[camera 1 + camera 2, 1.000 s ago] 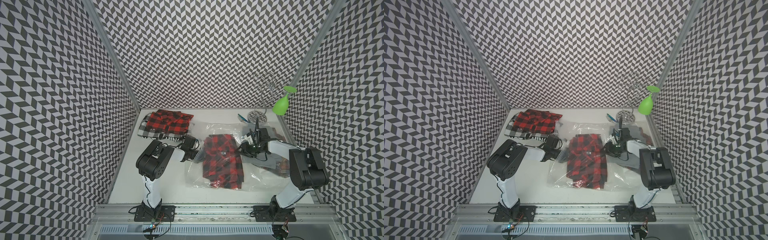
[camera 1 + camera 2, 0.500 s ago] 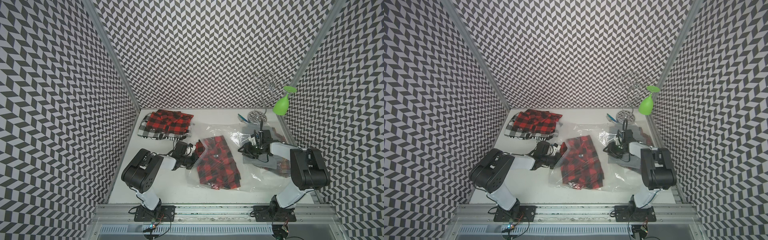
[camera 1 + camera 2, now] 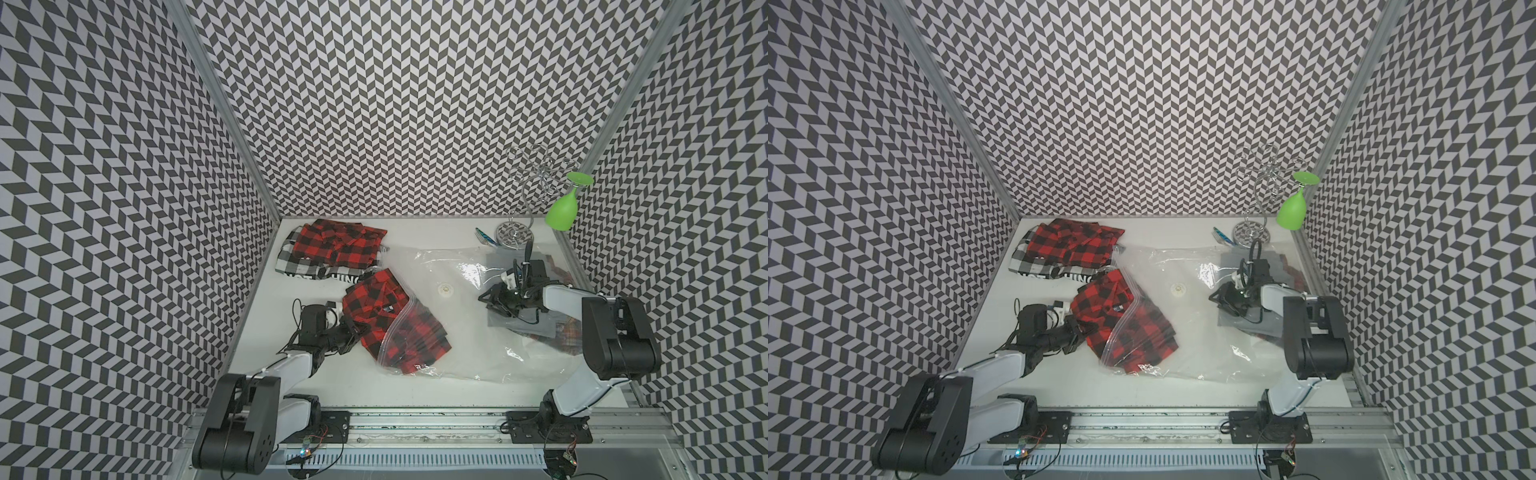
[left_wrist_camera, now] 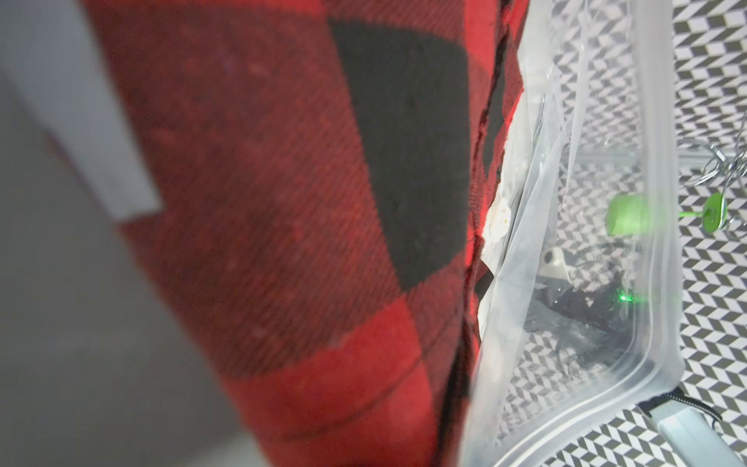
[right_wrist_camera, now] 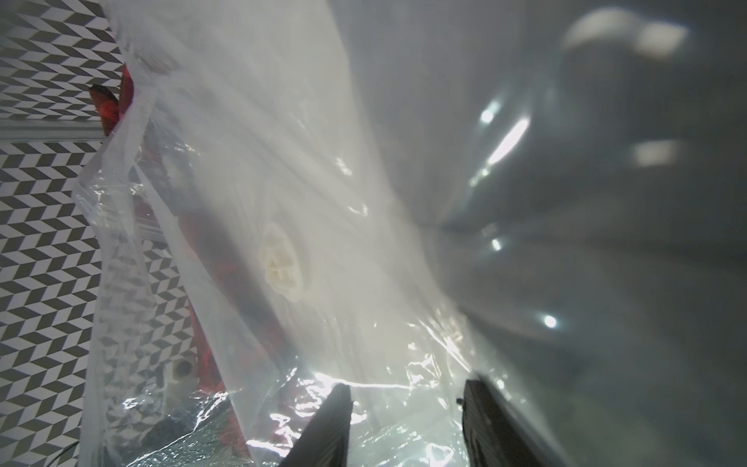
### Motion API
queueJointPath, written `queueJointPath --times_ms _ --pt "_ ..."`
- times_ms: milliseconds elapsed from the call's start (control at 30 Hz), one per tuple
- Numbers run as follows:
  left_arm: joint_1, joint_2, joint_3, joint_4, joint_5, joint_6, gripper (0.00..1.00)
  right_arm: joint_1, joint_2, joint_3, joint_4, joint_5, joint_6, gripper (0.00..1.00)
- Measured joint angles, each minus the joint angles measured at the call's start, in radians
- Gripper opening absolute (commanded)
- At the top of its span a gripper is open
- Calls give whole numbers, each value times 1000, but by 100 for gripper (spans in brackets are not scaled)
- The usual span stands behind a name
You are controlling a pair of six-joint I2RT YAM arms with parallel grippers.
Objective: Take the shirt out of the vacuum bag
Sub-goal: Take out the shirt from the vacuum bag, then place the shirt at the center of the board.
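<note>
The shirt's far half remains inside, so my left gripper draws away from the vacuum bag's opening across the bare tabletop next. It then releases the shirt's near edge.
The red-and-black plaid shirt [image 3: 370, 307] [image 3: 1096, 305] lies half out of the open mouth of the clear vacuum bag [image 3: 478, 336] [image 3: 1208, 332]; its far half still shows through the plastic. My left gripper [image 3: 354, 328] [image 3: 1079, 328] is shut on the shirt's near-left edge. In the left wrist view the shirt [image 4: 283, 202] fills the middle of the frame and hides the fingers. My right gripper [image 3: 487, 297] [image 5: 404, 424] rests on the bag to the right of its white valve [image 3: 444, 288] [image 5: 281, 258], jaws apart over the film.
A pile of folded plaid shirts [image 3: 336, 249] sits at the back left. A wire glass rack [image 3: 515, 237] holding a green glass [image 3: 562, 212] stands at the back right. Grey cloth and other clothes [image 3: 528, 328] lie under the right arm.
My left arm has drawn back to the left with the shirt, sliding it halfway out of the bag's mouth. The right gripper has stayed on the bag.
</note>
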Motion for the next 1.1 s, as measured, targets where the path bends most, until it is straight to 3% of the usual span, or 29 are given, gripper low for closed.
queueJointPath --times_ms 200,300,567,767,867,967,1033,1067,1100 --pt "121 -296 -117 -114 -10 -116 5 -1 3 7 3 0 21 47" --pt "155 -361 -119 -159 -37 -155 5 -3 13 13 4 -5 23 47" --pt "231 -385 -90 -301 -156 -237 1 -6 27 37 -5 -6 29 47" --pt "277 -363 61 -470 -289 -241 3 -8 42 75 -23 -7 26 47" --pt "291 -447 88 -528 -339 -266 30 -9 47 85 -27 -11 24 47" --pt "297 -550 98 -616 -384 -299 67 -10 52 86 -27 -13 21 47" --pt "298 -590 113 -676 -399 -306 83 -10 60 87 -26 -18 20 47" --pt "298 -595 124 -702 -402 -304 98 -10 65 88 -24 -20 20 47" --pt "298 -594 138 -727 -407 -299 99 -11 70 88 -21 -24 19 47"
